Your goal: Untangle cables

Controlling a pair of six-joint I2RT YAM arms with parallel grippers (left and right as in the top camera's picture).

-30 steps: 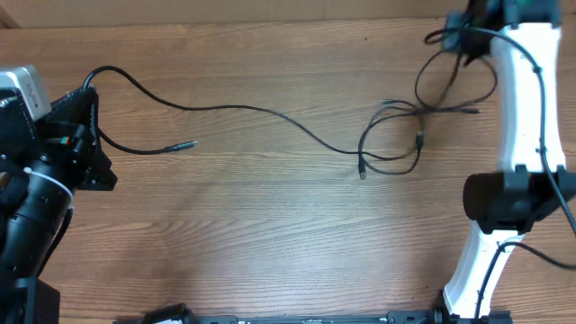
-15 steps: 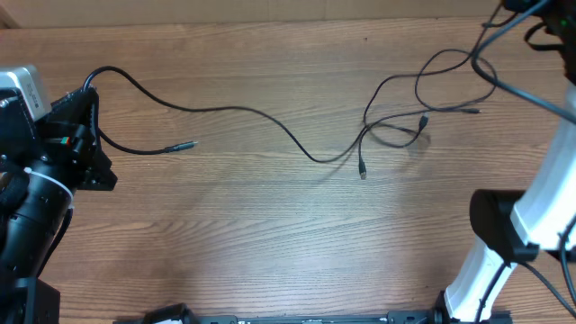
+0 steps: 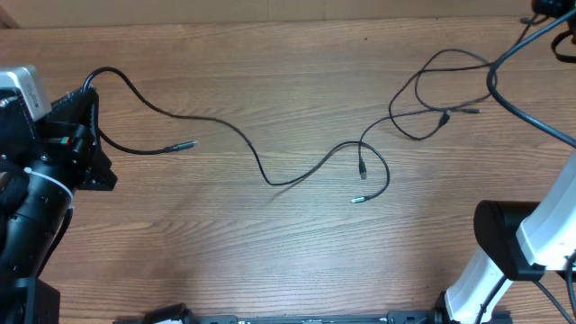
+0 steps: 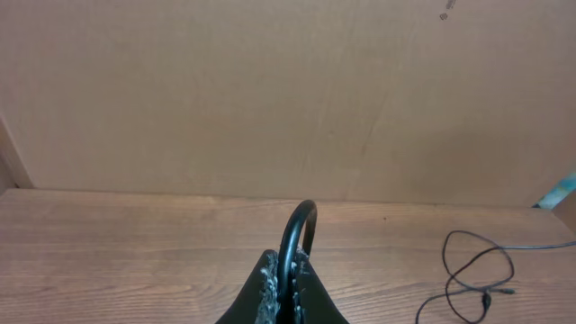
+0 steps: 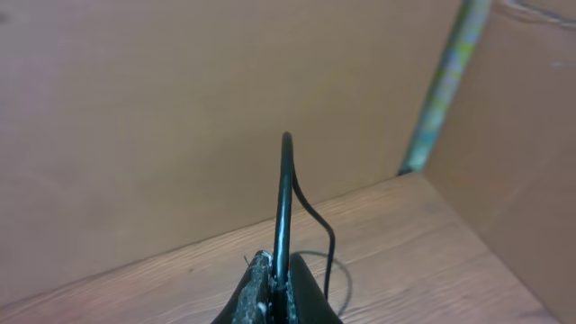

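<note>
The right gripper lowers backward to bare tabletop beside the looser tangle, clear of the loops, and releases next, since that spot lies below and back from it.
Thin black cables lie across the wooden table. One long strand point(image 3: 216, 121) runs from my left gripper point(image 3: 88, 90) to a loose loop with plugs point(image 3: 363, 167) near the middle. A looser tangle point(image 3: 432, 99) lies at the back right and leads up toward my right gripper, which is almost out of the overhead view at the top right corner. In the left wrist view my left gripper point(image 4: 290, 274) is shut on a cable bend point(image 4: 304, 216). In the right wrist view my right gripper point(image 5: 277, 286) is shut on a cable point(image 5: 285, 189), held high.
A short cable end with a plug point(image 3: 184, 144) lies just right of the left arm. The right arm's base point(image 3: 508, 243) stands at the front right, with its thicker wire point(image 3: 531, 112) hanging over the table. A cardboard wall point(image 4: 270, 90) backs the table.
My right arm has risen and swung toward the back right corner, pulling its cable. The tangle has spread out, and the long strand has slid forward into a new curve with a plug end freed.
</note>
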